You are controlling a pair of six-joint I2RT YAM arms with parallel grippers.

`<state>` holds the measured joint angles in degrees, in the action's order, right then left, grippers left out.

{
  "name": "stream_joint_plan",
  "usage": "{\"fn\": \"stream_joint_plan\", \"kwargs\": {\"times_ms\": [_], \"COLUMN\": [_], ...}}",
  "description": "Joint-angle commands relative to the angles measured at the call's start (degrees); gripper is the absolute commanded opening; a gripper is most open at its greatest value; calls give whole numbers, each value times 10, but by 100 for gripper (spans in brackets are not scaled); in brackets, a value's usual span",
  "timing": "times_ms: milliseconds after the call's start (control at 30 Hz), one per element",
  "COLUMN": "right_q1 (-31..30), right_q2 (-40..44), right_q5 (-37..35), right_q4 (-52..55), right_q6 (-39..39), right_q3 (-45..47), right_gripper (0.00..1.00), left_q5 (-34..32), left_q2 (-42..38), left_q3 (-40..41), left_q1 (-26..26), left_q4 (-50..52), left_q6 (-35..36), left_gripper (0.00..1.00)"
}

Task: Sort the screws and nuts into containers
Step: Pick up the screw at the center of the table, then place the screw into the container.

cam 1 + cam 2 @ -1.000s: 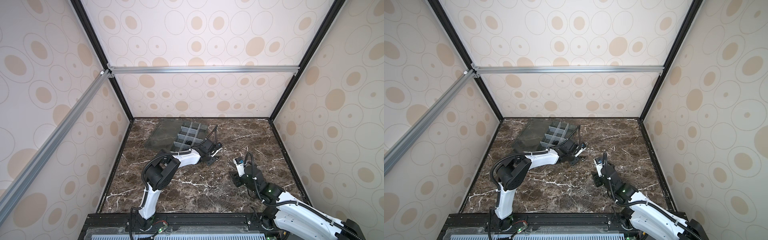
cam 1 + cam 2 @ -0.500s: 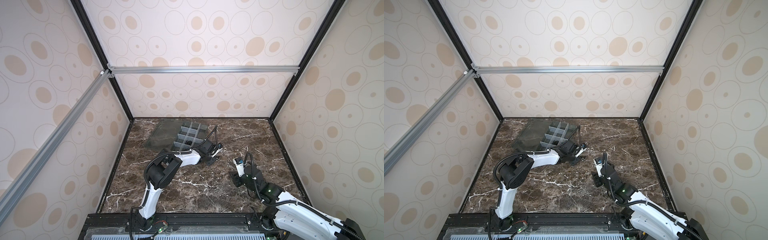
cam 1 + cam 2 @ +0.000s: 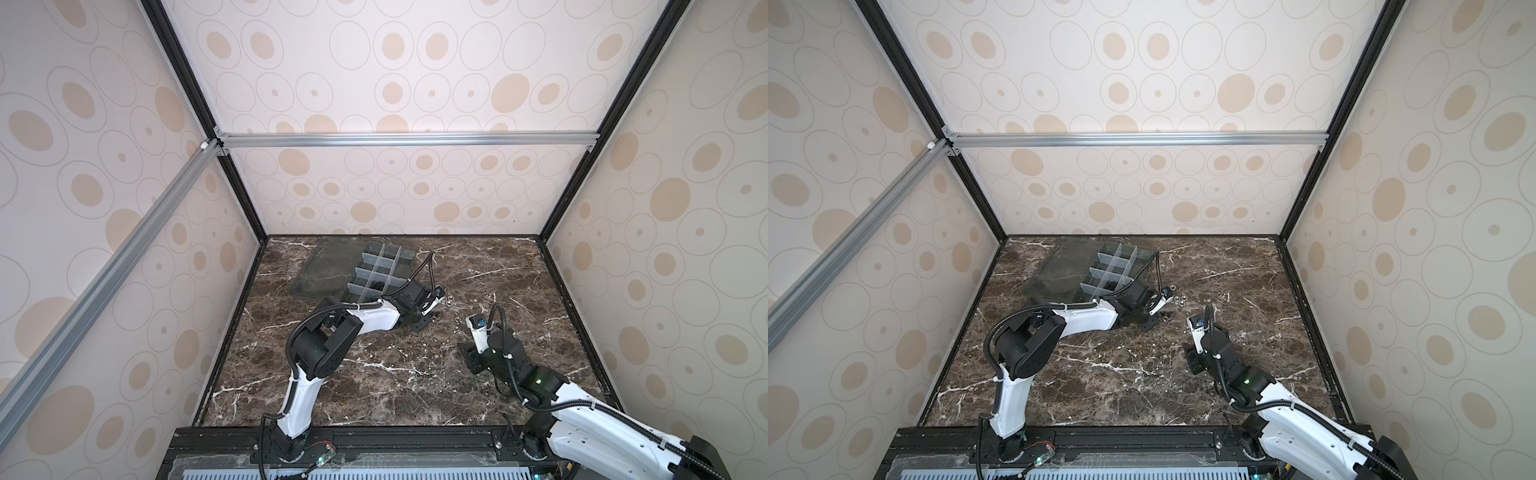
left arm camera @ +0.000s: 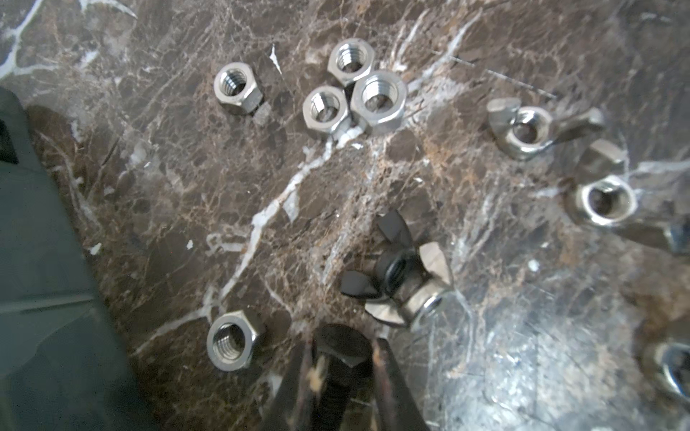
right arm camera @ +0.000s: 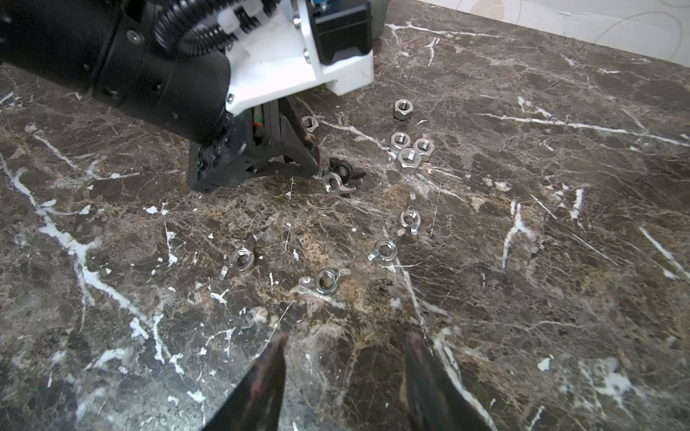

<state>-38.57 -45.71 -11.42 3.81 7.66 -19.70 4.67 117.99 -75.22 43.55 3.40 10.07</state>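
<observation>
The cell with dark screws is outward of my left gripper. My left gripper needs to go up off the marble next, move outward and let go of its screw among those screws.
In the left wrist view my left gripper (image 4: 342, 364) is shut on a black hex-headed screw (image 4: 341, 345) down at the marble. Silver hex nuts (image 4: 378, 101) lie just beyond it, and one more nut (image 4: 231, 345) sits beside the fingers. A black wing nut (image 4: 392, 261) lies against a silver one. In both top views the left gripper (image 3: 422, 322) (image 3: 1152, 322) is low, just right of the containers (image 3: 378, 270) (image 3: 1108, 270); one cell holds dark screws (image 3: 378, 284). My right gripper (image 5: 346, 345) (image 3: 469, 357) stands open over bare marble, nothing between its fingers.
Several silver wing nuts (image 5: 325, 280) lie scattered between the two grippers, with a hex nut cluster (image 5: 409, 149) farther on. The organizer's clear lid (image 3: 328, 270) lies flat left of the cells. Patterned walls close in the marble table (image 3: 374, 386) on three sides.
The left gripper's jaws have closed in on the black screw. Neither arm has visibly shifted, and the right gripper has stayed open.
</observation>
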Motion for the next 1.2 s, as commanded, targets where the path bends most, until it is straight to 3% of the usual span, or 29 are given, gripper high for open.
{"fn": "stream_joint_plan", "kwargs": {"times_ms": [0,233,400,567,800,967,1067,1167], "right_q1": [-5,-5,-5,-4,12,49,81,102], "right_q2": [2,-25,-130,-236,-275,-294,-326,-370], "right_q5": [-7,-8,-4,23,20,52,90,125], "right_q4": [-5,-21,-14,-8,4,68,111,149], "right_q6": [1,4,34,64,95,108,120,123], "right_q3": [-7,-13,-95,-184,-238,-297,-335,-376], "right_gripper": [53,57,57,55,56,55,53,50], "left_q5": [5,25,15,-23,-53,-52,-62,-80], "left_q2": [-50,-108,-132,-105,-39,-12,-12,-26], "left_q3": [-9,-41,-58,-80,-118,-123,-122,-125], "left_q1": [-10,-72,-137,-184,-202,-202,-202,-201], "left_q4": [4,46,95,131,130,117,115,122], "left_q6": [-7,-81,-115,-130,-111,-110,-115,-128], "left_gripper": [1,0,0,0,1,11,31,38]}}
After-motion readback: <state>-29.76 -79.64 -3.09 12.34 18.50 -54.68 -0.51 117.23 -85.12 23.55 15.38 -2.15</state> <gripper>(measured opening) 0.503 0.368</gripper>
